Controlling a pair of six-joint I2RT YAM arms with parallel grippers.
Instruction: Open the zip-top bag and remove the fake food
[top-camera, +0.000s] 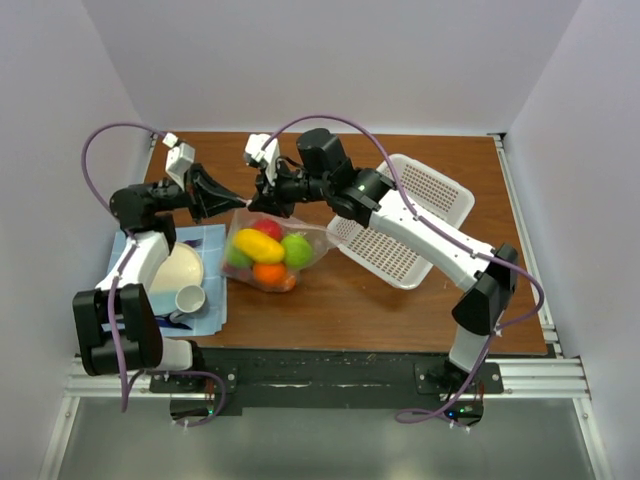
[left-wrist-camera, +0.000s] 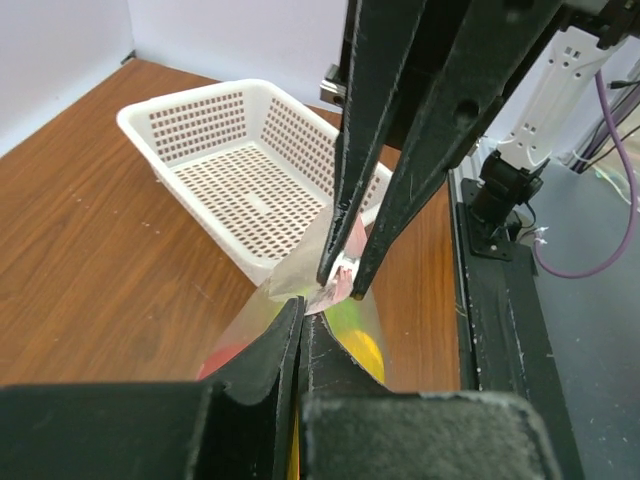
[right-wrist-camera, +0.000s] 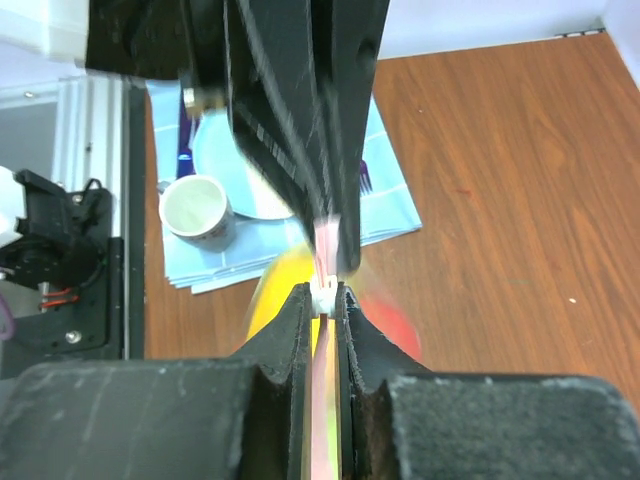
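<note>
The bag's corner by the basket is to the right of my right gripper in the top view. I will pull the bag's slider there next to open the zip, and then let it go.
The zip-top bag (top-camera: 262, 250) lies at the table's middle left with the fake food inside: a red apple (top-camera: 266, 228), a yellow piece (top-camera: 260, 250), a green apple (top-camera: 297, 249) and an orange (top-camera: 269, 273). My left gripper (top-camera: 236, 201) is shut on the bag's top edge; in the left wrist view its tips (left-wrist-camera: 300, 312) pinch the clear plastic (left-wrist-camera: 290, 280). My right gripper (top-camera: 262, 196) is shut on the white zip slider (right-wrist-camera: 323, 296) right beside it, and also shows in the left wrist view (left-wrist-camera: 340, 285). The two grippers' tips almost touch.
A white mesh basket (top-camera: 425, 200) stands at the back right, under my right arm, and shows in the left wrist view (left-wrist-camera: 230, 170). A beige plate (top-camera: 175, 270) and a white cup (top-camera: 190, 299) sit on a blue cloth (top-camera: 208, 240) at the front left.
</note>
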